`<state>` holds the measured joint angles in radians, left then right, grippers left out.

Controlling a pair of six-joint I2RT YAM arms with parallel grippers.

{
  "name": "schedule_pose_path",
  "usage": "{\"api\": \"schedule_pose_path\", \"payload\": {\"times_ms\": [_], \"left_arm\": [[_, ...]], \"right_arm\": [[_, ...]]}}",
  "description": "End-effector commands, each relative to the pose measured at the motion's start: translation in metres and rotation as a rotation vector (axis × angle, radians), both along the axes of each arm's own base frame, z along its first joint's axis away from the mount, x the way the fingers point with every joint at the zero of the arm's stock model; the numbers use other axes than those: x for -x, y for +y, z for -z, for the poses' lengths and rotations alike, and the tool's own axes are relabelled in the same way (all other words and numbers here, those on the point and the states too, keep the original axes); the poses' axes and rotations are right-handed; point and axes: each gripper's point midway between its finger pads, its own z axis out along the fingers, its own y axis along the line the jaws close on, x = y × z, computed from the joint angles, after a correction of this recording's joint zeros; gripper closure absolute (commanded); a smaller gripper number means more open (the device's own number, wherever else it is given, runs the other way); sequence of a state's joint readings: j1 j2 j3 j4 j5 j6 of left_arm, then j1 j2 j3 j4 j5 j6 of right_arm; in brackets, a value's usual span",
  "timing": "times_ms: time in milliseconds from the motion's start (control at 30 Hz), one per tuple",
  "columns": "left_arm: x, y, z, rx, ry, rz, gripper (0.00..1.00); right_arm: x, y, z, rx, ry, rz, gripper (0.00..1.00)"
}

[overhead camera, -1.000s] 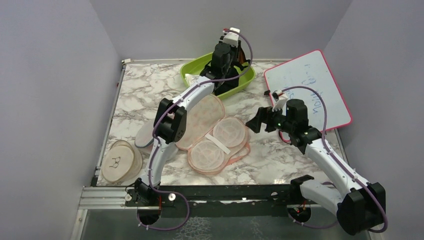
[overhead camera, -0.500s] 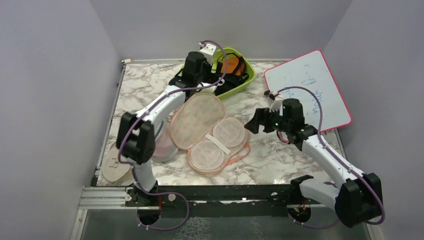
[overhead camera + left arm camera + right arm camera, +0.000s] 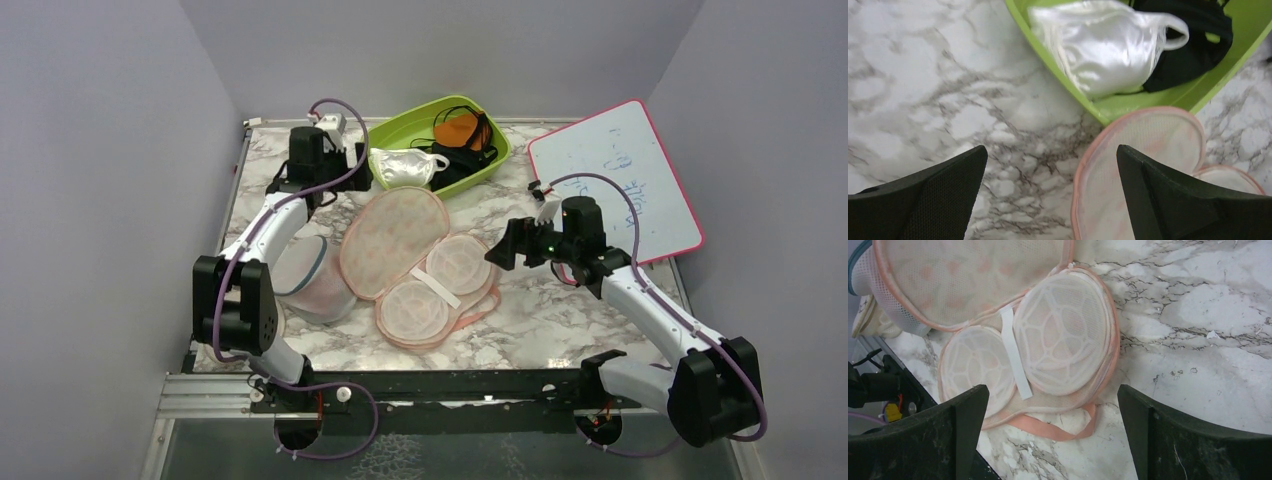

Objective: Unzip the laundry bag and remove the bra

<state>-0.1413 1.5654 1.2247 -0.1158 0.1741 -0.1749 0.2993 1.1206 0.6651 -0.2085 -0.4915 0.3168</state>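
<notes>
Back and down I will bring my left gripper onto the lid's pink edge (image 3: 359, 213) between bin (image 3: 495, 160) and mesh dome, because that curved rim lies uncovered beside bare marble.
The laundry bag (image 3: 395, 238) lies unzipped at mid-table, its flowered lid folded back and two white mesh cups (image 3: 1063, 330) showing inside. The orange bra (image 3: 460, 130) with black straps rests in the green bin (image 3: 495, 160), free of both grippers. My left gripper (image 3: 340, 185) hovers open over bare marble between the bin's left corner and the bag's top edge (image 3: 1148, 145), holding nothing (image 3: 1052, 155). To the right of the bag, my right gripper (image 3: 505, 250) stands open and empty, with the bag's pink strap (image 3: 1058, 427) below it (image 3: 1053, 395).
A shiny white garment (image 3: 1103, 45) and a black cloth (image 3: 1193, 50) also lie in the bin. A round mesh dome with blue rim (image 3: 310, 280) sits left of the bag. A pink-framed whiteboard (image 3: 615, 180) leans at the back right.
My left arm swung left and away from the green bin, its jaws opening; the orange bra stays in the bin. The right arm barely moved.
</notes>
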Motion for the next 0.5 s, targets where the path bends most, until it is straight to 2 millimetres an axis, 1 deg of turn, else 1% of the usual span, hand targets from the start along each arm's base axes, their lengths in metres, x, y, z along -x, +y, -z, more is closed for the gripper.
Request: {"api": "schedule_pose_path", "payload": {"times_ms": [0, 167, 267, 333, 400, 467], "left_arm": [[0.032, -0.022, 0.031, 0.117, 0.141, 0.056, 0.01], [0.045, -0.027, 0.058, 0.128, 0.227, 0.091, 0.02], [0.055, -0.032, 0.074, 0.153, 0.278, 0.109, 0.09], [0.059, -0.034, 0.079, 0.166, 0.283, 0.116, 0.19], [0.062, -0.037, 0.079, 0.178, 0.283, 0.133, 0.31], [0.064, -0.039, 0.076, 0.184, 0.275, 0.149, 0.46]], "right_arm": [[-0.002, 0.004, -0.016, -0.017, -0.044, -0.031, 0.00], [-0.001, 0.004, -0.016, -0.017, -0.046, -0.036, 0.00], [-0.001, 0.003, -0.016, -0.017, -0.047, -0.035, 0.00], [-0.001, 0.003, -0.016, -0.017, -0.049, -0.032, 0.00], [-0.001, 0.003, -0.016, -0.018, -0.050, -0.031, 0.00], [-0.001, 0.004, -0.015, -0.018, -0.046, -0.033, 0.00]]}}
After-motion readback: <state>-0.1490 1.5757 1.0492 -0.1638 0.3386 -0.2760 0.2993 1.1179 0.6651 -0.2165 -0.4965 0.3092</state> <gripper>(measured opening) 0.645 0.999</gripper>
